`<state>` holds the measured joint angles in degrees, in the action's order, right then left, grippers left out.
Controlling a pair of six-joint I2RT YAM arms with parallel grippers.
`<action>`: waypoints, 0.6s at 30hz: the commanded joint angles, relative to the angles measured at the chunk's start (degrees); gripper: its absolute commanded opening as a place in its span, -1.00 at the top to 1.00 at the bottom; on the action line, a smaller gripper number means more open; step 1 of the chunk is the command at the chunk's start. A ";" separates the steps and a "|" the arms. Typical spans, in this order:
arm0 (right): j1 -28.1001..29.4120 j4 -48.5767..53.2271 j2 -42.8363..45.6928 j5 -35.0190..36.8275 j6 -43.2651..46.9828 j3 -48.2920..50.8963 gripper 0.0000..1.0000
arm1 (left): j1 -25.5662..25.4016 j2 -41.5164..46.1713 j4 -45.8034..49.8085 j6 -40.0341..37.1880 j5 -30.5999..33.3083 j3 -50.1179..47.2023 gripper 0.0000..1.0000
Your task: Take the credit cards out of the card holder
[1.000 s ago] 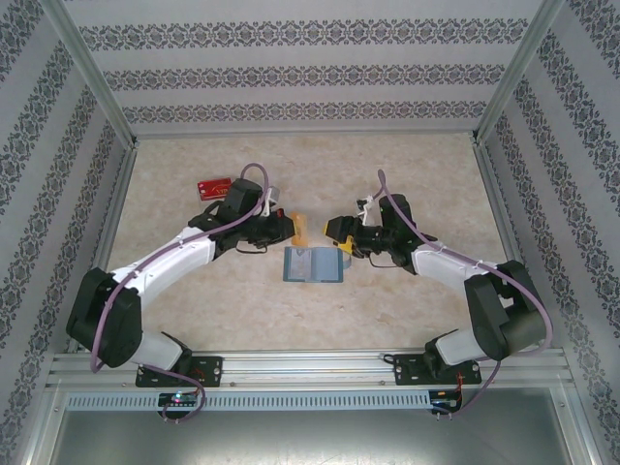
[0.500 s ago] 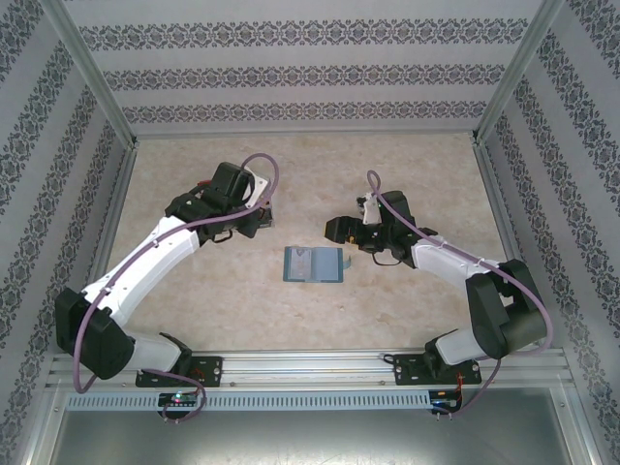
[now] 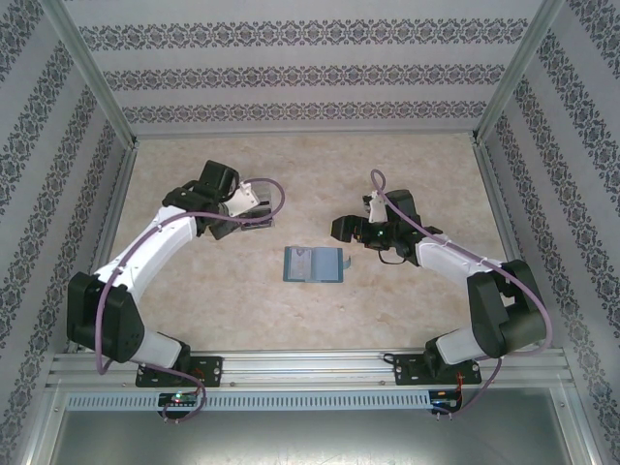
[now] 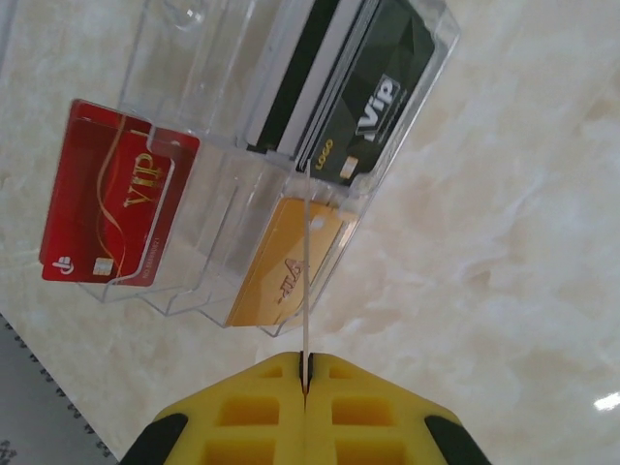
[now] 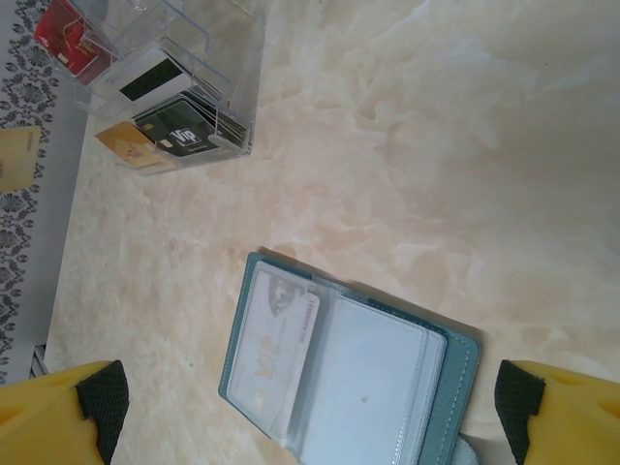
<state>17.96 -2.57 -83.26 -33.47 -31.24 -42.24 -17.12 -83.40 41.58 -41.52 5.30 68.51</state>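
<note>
I will turn my left gripper square to the clear tray next and lower it to the gold card's section (image 4: 281,262), because the thin card it releases matches the gold card.
The blue-grey card holder (image 3: 313,263) (image 5: 446,373) lies open on the table. Its left sleeve holds a pale card with orange lettering (image 5: 266,354). My right gripper (image 3: 339,230) (image 5: 310,412) hangs open just right of and above it, fingers wide apart, touching nothing. My left gripper (image 3: 257,218) (image 4: 306,356) is shut on a thin credit card (image 4: 306,252), seen edge-on. It hovers over the clear tray's compartment that holds a gold credit card (image 4: 281,266).
The clear compartment tray (image 4: 194,77) (image 5: 208,58) stands at the left rear. It holds a red card (image 4: 111,199) and black VIP cards (image 4: 373,97). Patterned walls (image 3: 310,73) enclose the table on three sides.
My left arm swung back and left, away from the card holder to the tray, carrying the card. My right gripper shifted slightly right and stayed open.
</note>
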 commanded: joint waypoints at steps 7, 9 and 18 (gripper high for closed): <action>-2.13 -0.07 2.81 -1.15 2.52 0.66 -0.96 | 6.38 -5.56 8.03 -23.32 -13.43 3.80 1.00; -2.13 -0.33 2.52 -1.74 2.35 0.62 -0.96 | 6.71 -6.37 6.01 -23.87 -12.16 3.39 1.00; -2.29 -0.43 1.21 -4.82 0.26 -0.92 -0.96 | 8.35 -11.84 4.11 -27.01 -7.27 5.47 1.00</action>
<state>15.94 -2.35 -81.56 -36.03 -30.26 -42.11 -10.11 -94.74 44.93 -65.04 -3.03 72.47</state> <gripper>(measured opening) 0.982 0.052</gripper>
